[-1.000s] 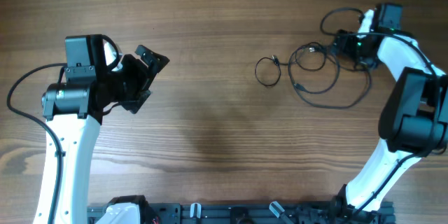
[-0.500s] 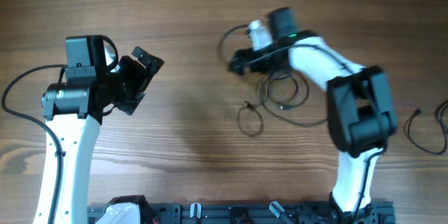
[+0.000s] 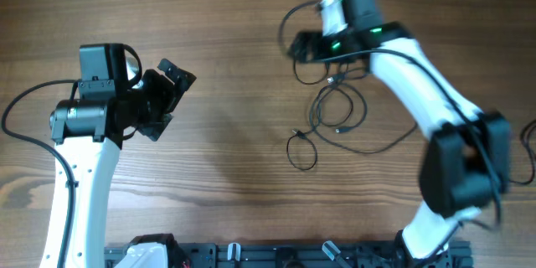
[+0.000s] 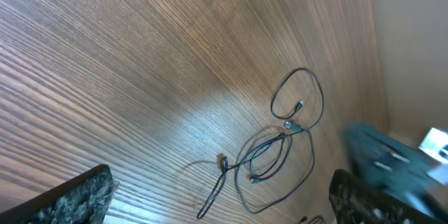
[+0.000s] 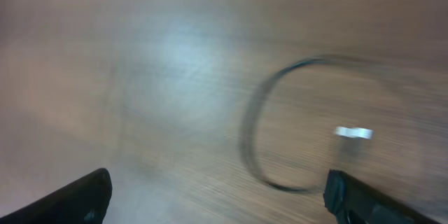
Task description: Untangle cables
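The right gripper draws back and lowers onto the bunched cable parts beside the small loop (image 3: 314, 119) next, since they lie below it and nearer the base.
The cables (image 3: 339, 113) lie as a loose tangle of thin black cords on the wooden table, right of centre, with a small loop (image 3: 301, 149) at its lower left. My right gripper (image 3: 299, 48) hovers just above and left of the tangle, over a cord loop, open and empty. The blurred right wrist view shows that gripper (image 5: 217, 206) above a dark cord loop (image 5: 280, 129) with a silver tip (image 5: 353, 133). My left gripper (image 3: 170, 100) stands open far to the left; its wrist view shows the left gripper (image 4: 213, 206) empty, with the cables (image 4: 276, 150) beyond.
Another thin black cord (image 3: 528, 146) lies at the table's right edge. The right arm (image 3: 419, 92) reaches diagonally over the table above the tangle. A black rail (image 3: 285, 255) runs along the front edge.
The right arm has swung from the far right to the top centre. The tangle now lies further left and lower than a second ago. The left arm has barely moved.
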Controlling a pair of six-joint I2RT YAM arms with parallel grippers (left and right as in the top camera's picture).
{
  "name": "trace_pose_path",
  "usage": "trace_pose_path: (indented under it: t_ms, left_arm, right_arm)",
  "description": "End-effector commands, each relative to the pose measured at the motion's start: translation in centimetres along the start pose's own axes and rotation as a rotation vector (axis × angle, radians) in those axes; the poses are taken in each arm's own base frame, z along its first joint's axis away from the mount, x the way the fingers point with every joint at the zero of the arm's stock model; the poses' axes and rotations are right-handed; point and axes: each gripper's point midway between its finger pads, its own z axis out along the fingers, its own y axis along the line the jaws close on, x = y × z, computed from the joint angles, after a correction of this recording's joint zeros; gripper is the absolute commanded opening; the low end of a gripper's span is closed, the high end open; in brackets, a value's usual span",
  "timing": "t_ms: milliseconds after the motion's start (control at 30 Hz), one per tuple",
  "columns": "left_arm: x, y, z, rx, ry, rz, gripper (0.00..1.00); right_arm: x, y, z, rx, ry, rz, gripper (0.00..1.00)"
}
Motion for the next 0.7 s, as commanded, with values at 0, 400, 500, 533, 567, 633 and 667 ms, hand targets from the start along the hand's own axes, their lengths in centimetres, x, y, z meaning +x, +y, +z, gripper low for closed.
trace_pose_path:
  t_ms: [0, 400, 500, 533, 567, 633, 667]
  left_arm:
    - [-0.6, -0.2, -0.6, -0.008, -0.044, 0.032, 1.0]
    - [-0.8, -0.4, -0.6, -0.001, -0.056, 0.037, 1.0]
    - [-0.8, -0.4, -0.6, -0.001, -0.055, 0.037, 1.0]
    - [-0.8, -0.4, -0.6, -0.001, -0.055, 0.037, 1.0]
    - [-0.8, -0.4, -0.6, -0.001, -0.055, 0.036, 1.0]
    - [-0.8, -0.4, -0.6, 0.0, -0.056, 0.037, 1.0]
    - [-0.8, -0.4, -0.6, 0.0, -0.056, 0.037, 1.0]
  right_arm:
    - [-2.8, -4.3, -4.3, 0.238, -0.135, 0.099, 1.0]
    - [8.0, -4.8, -1.9, 0.176, 0.231, 0.247, 0.73]
    - [9.3, -5.1, -1.3, 0.194, 0.247, 0.377, 0.57]
    - [9.7, -4.7, -1.2, 0.163, 0.266, 0.34, 0.57]
    - [9.9, -3.9, -1.0, 0.109, 0.28, 0.247, 0.58]
    - [10.7, -1.3, -0.9, -0.04, 0.325, 0.068, 0.59]
    - [11.1, -0.2, -1.0, -0.092, 0.343, 0.023, 0.59]
